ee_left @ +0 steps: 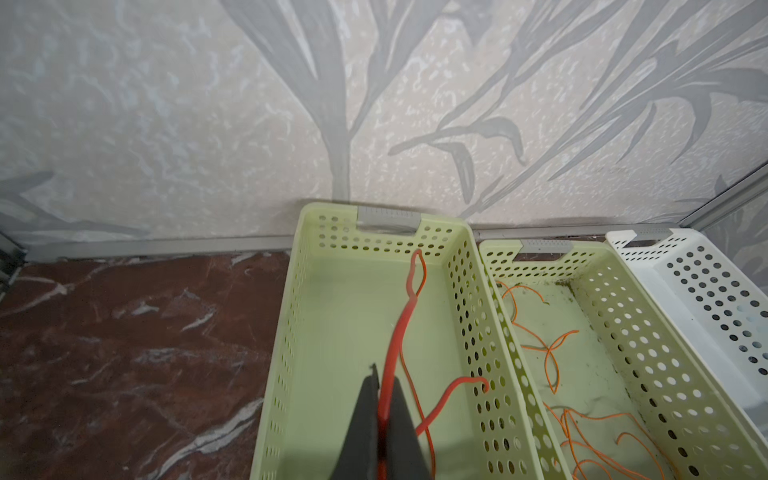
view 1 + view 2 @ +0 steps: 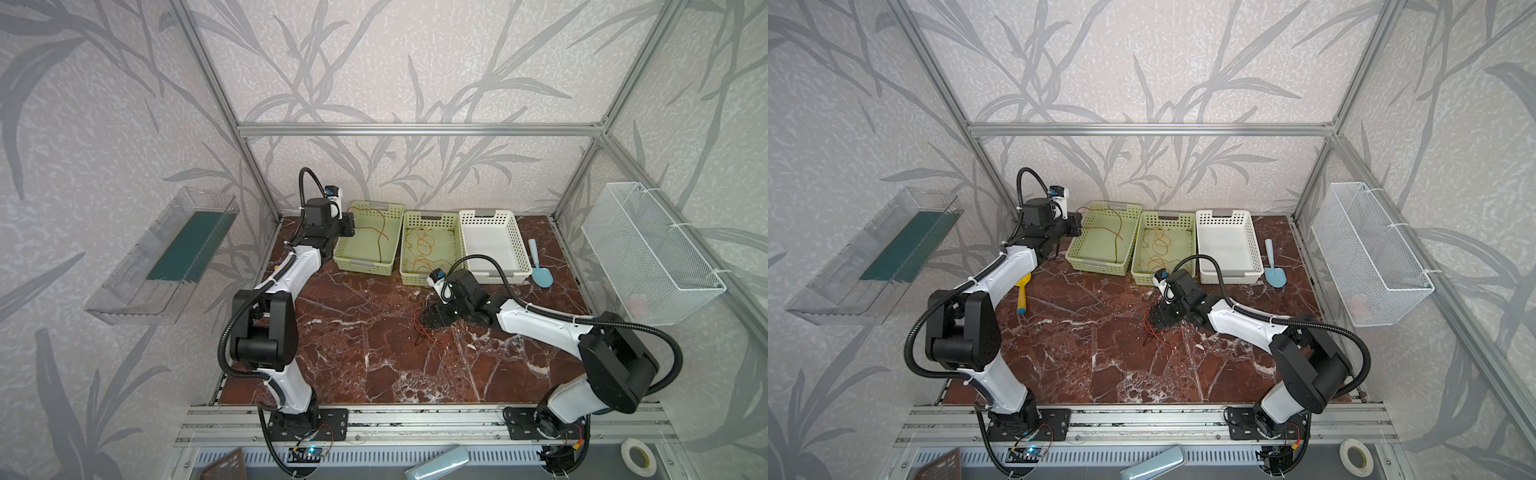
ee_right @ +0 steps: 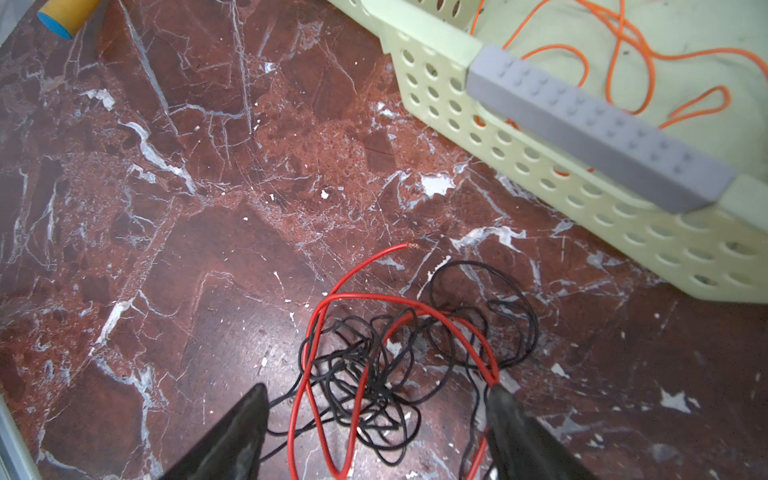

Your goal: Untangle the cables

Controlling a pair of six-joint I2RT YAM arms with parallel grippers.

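The loops of the reddish-orange cable already trail on the bottom of the green basket (image 2: 362,243) (image 1: 329,384) below. My left gripper needs to go down next, tip its fingers toward it and let go of the cable.
My left gripper (image 1: 384,384) is shut on a thin reddish-orange cable (image 1: 399,328) over the left green basket (image 1: 324,210). That cable's loops trail down inside the basket (image 2: 380,232). A red cable (image 3: 365,295) and a black cable (image 3: 473,263) lie tangled together on the marble table (image 2: 428,332). My right gripper (image 3: 378,388) is open just above that tangle, with one finger on each side. One fingertip (image 3: 498,399) sits against the red wire. An orange cable (image 2: 424,245) curls in the middle green basket (image 2: 415,280).
A white basket (image 2: 503,276) stands right of the green ones, with a blue scoop (image 2: 542,276) beside it. A yellow scoop (image 2: 1022,297) lies near my left arm. A wire basket (image 2: 648,257) hangs on the right wall and a clear tray (image 2: 137,291) on the left wall.
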